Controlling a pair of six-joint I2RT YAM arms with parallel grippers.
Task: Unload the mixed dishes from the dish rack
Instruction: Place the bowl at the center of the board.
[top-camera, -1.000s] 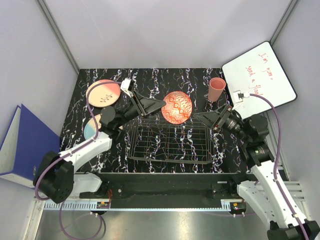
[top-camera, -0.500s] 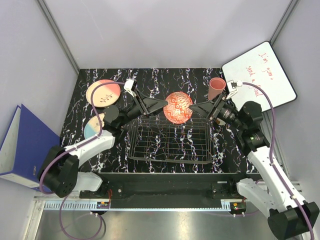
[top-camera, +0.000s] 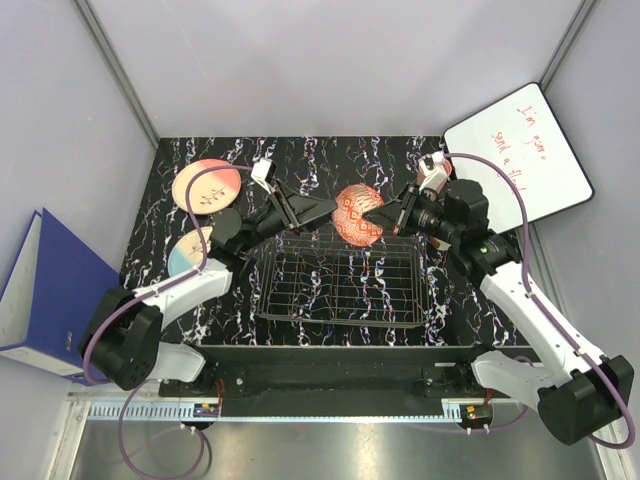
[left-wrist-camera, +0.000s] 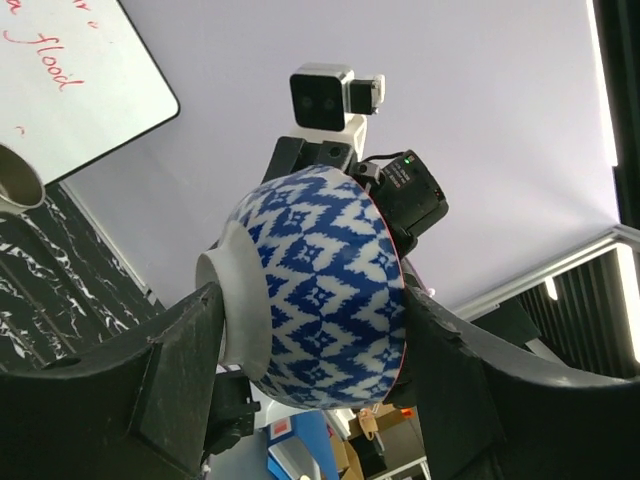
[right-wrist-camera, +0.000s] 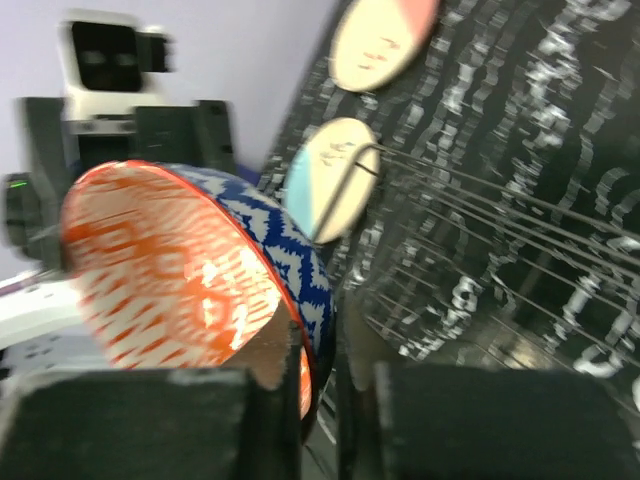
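Observation:
The bowl in my right gripper goes outward next, down onto bare tabletop beyond the rack for release, since that clear space lies below and outward.
The blue-and-white patterned bowl (top-camera: 356, 216) with an orange inside hangs on its side over the far edge of the dish rack (top-camera: 340, 288). My left gripper (top-camera: 335, 212) spans it, one finger on the foot and the other at the rim (left-wrist-camera: 320, 290). My right gripper (top-camera: 379, 212) comes in from the right, shut on the rim (right-wrist-camera: 180, 270), one finger inside and one outside. The wire rack holds nothing I can see. A pink/cream plate (top-camera: 207, 186) and a light blue/cream plate (top-camera: 184, 256) lie on the table at the left.
A pink cup (top-camera: 431, 181) stands at the back right, mostly behind my right wrist. A whiteboard (top-camera: 520, 150) leans at the right and a blue binder (top-camera: 45, 290) stands outside the table at the left.
My right gripper has moved left to the bowl and closed on its rim. The left gripper keeps holding the bowl, which has shifted slightly to the right.

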